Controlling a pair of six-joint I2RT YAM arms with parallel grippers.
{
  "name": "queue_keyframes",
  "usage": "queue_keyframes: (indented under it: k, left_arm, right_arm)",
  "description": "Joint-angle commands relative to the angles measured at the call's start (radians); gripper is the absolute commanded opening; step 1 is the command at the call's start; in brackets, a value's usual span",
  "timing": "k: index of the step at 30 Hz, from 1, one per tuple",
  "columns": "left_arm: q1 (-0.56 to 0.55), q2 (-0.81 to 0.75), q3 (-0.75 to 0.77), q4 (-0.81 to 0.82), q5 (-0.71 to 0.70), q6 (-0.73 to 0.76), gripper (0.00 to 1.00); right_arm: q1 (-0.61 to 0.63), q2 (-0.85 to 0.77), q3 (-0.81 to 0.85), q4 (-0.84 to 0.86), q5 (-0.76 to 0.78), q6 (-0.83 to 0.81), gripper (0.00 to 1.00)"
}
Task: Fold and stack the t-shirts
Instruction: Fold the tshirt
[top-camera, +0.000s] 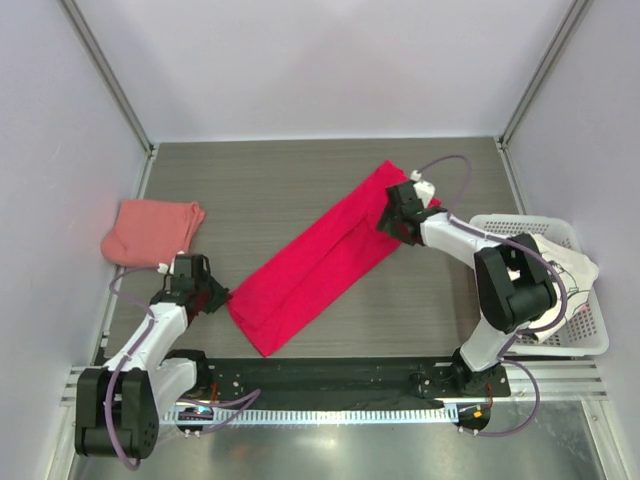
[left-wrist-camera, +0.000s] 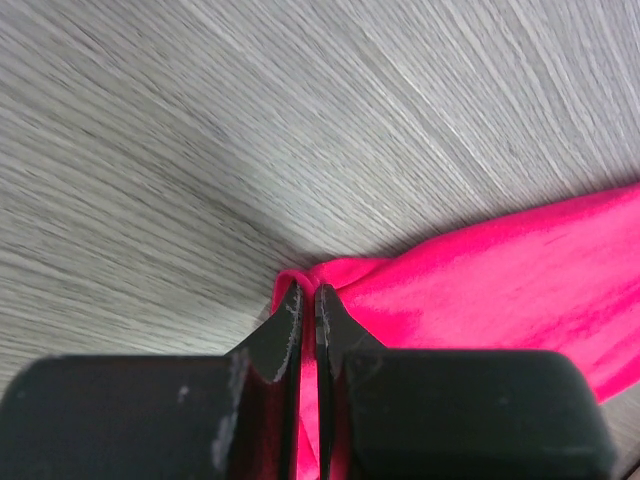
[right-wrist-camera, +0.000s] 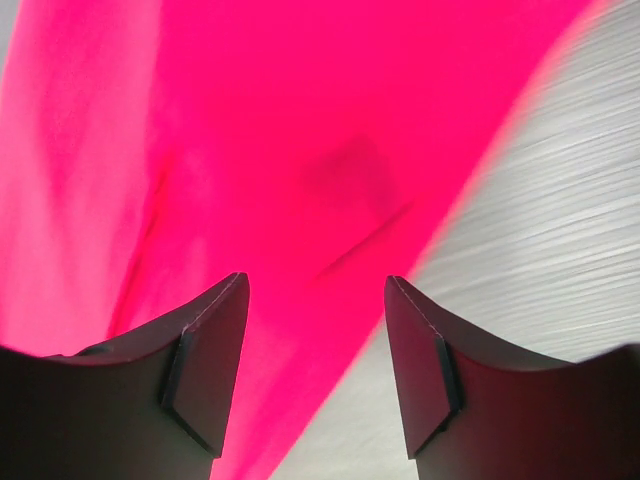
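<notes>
The right gripper moves down toward the right in the top view onto the basket-side edge of the t-shirt's far end next, since my left gripper pinches the t-shirt's near end.
The crimson-magenta t-shirt (top-camera: 320, 265) lies folded into a long strip running diagonally across the table. My left gripper (top-camera: 218, 297) is shut on its near-left corner (left-wrist-camera: 330, 275), with cloth pinched between the fingers. My right gripper (top-camera: 393, 226) hovers open over the strip's far right end (right-wrist-camera: 300, 150), nothing between its fingers (right-wrist-camera: 215, 345). A folded salmon-pink t-shirt (top-camera: 150, 232) rests at the table's left edge. A white t-shirt with black print (top-camera: 560, 265) lies in the basket.
A white plastic basket (top-camera: 590, 335) stands at the right edge of the wood-grain table (top-camera: 260, 190). Grey walls and metal posts enclose the table on three sides. The arm bases sit on a black rail (top-camera: 330, 375) at the near edge.
</notes>
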Motion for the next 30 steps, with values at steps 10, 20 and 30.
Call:
queue_keyframes:
  k: [10,20,30]
  left_arm:
    - [-0.048,-0.013,-0.015,-0.016,0.011,-0.021,0.0]
    - [-0.06,0.007,-0.001,-0.015,0.009,-0.016,0.0]
    - [-0.376,-0.025,-0.012,-0.01,-0.083,-0.211,0.0]
  right_arm:
    - [-0.261,0.115,0.087,0.009,0.047,0.091,0.57]
    - [-0.312,0.292,0.242,0.031,0.025,0.099,0.17]
    - [-0.341,0.486,0.507,0.01,-0.027,0.039,0.03]
